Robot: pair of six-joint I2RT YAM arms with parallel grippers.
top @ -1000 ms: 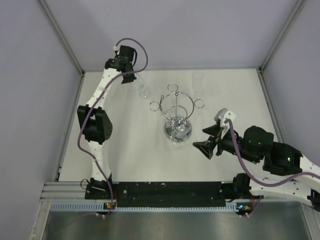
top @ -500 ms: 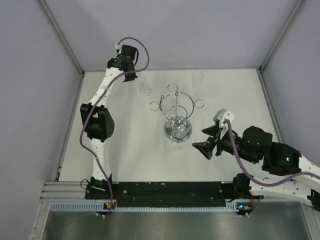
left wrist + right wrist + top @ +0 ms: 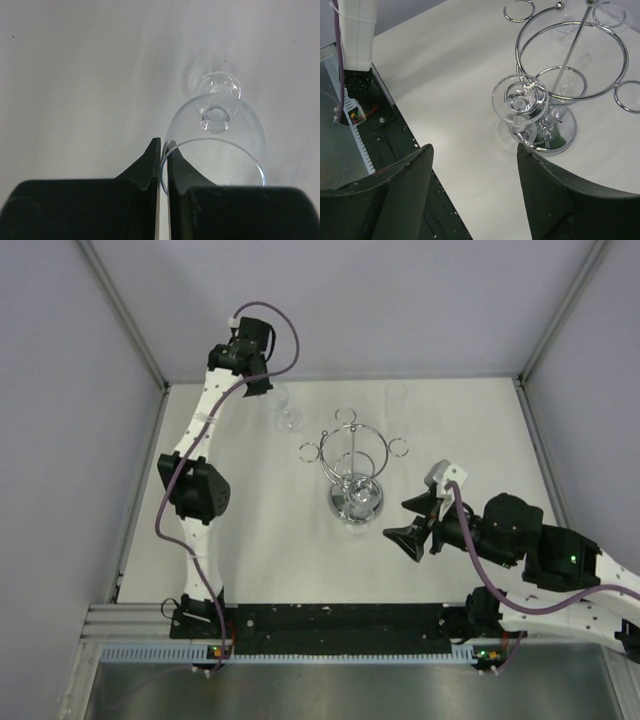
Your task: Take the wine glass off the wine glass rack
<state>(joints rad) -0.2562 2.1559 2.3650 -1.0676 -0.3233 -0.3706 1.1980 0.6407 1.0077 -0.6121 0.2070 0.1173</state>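
Note:
The left gripper will next pull the foot-down glass back and down to the bare tabletop beside the rack, and then let go of the glass's rim.
The chrome wine glass rack (image 3: 345,428) stands mid-table; its hoop and mirrored base (image 3: 566,131) show in the right wrist view. One clear wine glass (image 3: 362,502) hangs upside down on its near side, foot up (image 3: 519,101). My left gripper (image 3: 260,388) is at the far left, shut on the rim of another wine glass (image 3: 289,421). In the left wrist view the fingers (image 3: 152,162) pinch that rim and the glass (image 3: 216,117) points foot-down over the table. My right gripper (image 3: 408,518) is open and empty, to the right of the rack (image 3: 475,155).
A third clear glass (image 3: 397,394) stands at the back right of the rack. Grey walls close in the white table (image 3: 260,530) on three sides. A black rail (image 3: 330,622) with the arm bases runs along the near edge.
My left gripper has moved slightly back and up with its wine glass. My right gripper has crept a little to the left, toward the rack, still open.

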